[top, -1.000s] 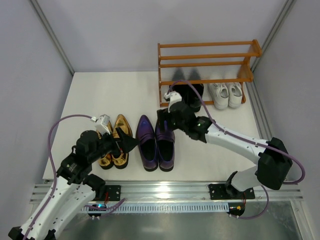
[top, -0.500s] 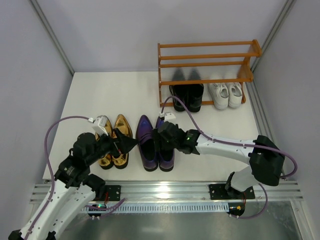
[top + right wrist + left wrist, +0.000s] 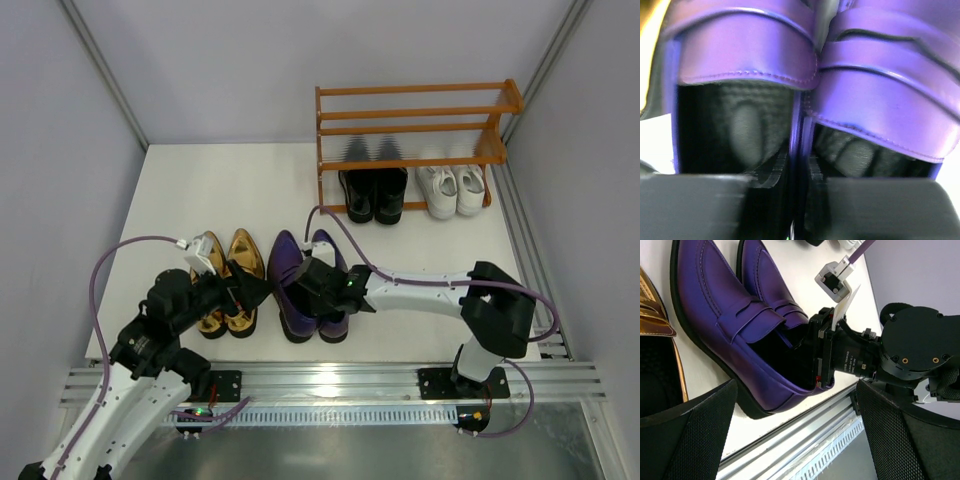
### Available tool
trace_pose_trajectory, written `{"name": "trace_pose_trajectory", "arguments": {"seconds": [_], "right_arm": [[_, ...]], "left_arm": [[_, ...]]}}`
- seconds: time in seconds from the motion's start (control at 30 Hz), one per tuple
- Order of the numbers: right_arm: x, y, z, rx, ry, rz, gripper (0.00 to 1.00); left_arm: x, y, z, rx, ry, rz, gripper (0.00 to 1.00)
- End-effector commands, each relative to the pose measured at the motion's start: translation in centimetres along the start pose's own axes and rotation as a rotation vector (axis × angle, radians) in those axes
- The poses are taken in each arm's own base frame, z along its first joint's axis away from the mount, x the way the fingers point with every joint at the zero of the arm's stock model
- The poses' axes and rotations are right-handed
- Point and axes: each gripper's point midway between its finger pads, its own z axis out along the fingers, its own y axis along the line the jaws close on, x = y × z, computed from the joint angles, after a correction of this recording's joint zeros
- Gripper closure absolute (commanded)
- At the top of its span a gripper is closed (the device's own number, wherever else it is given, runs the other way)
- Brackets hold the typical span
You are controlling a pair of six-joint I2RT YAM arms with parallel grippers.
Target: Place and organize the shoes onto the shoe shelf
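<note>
I will lift the purple loafers with my right gripper, carry them outward onto the shoe shelf's middle level above the white sneakers and release them, since that spot is empty.
Two glossy purple loafers (image 3: 291, 268) lie side by side on the white table, heels toward me. My right gripper (image 3: 319, 291) reaches down into their openings, one finger in each shoe, shut on the two touching inner walls (image 3: 801, 125). My left gripper (image 3: 256, 290) hovers open over the heels of the gold loafers (image 3: 241, 254), pointing at the purple pair (image 3: 730, 315), nothing between its fingers (image 3: 685, 435). The orange shoe shelf (image 3: 420, 110) stands at the back. Black loafers (image 3: 372, 192) and white sneakers (image 3: 450, 188) sit on its lower tier.
An aluminium rail (image 3: 330, 382) runs along the table's near edge, just behind the purple heels. Grey walls close in on both sides. The right arm's cable (image 3: 335, 232) loops over the purple toes. The shelf's top tier holds no shoes.
My right arm swung from the shelf down into the purple loafers and its jaws closed on their inner walls. The left gripper stayed open by the gold pair.
</note>
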Motion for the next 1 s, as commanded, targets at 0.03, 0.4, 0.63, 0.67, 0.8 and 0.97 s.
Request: {"name": "trace_pose_trajectory", "arguments": {"seconds": [0.03, 0.4, 0.63, 0.67, 0.8, 0.97], "right_arm": [[-0.2, -0.5, -0.2, 0.055, 0.002, -0.031, 0.96], [-5.0, -4.0, -8.9, 0.064, -0.134, -0.190, 0.96], [-8.9, -9.6, -16.3, 0.108, -0.303, -0.109, 0.96], [-9.3, -10.5, -17.0, 0.125, -0.321, -0.107, 0.96], [-11.8, -15.0, -20.4, 0.223, -0.415, -0.063, 0.96], [-15.4, -19.8, -23.2, 0.371, -0.490, -0.025, 0.96]], "left_arm": [[0.0, 0.1, 0.1, 0.004, -0.008, 0.014, 0.00], [-0.6, -0.6, 0.2, 0.025, -0.016, 0.016, 0.00], [-0.8, -1.1, 0.4, 0.040, -0.011, 0.011, 0.00], [-0.8, -1.2, 0.5, 0.045, -0.012, 0.011, 0.00], [-1.0, -1.6, 0.5, 0.056, -0.010, 0.012, 0.00], [-1.3, -2.1, 0.7, 0.073, -0.007, 0.015, 0.00]]}}
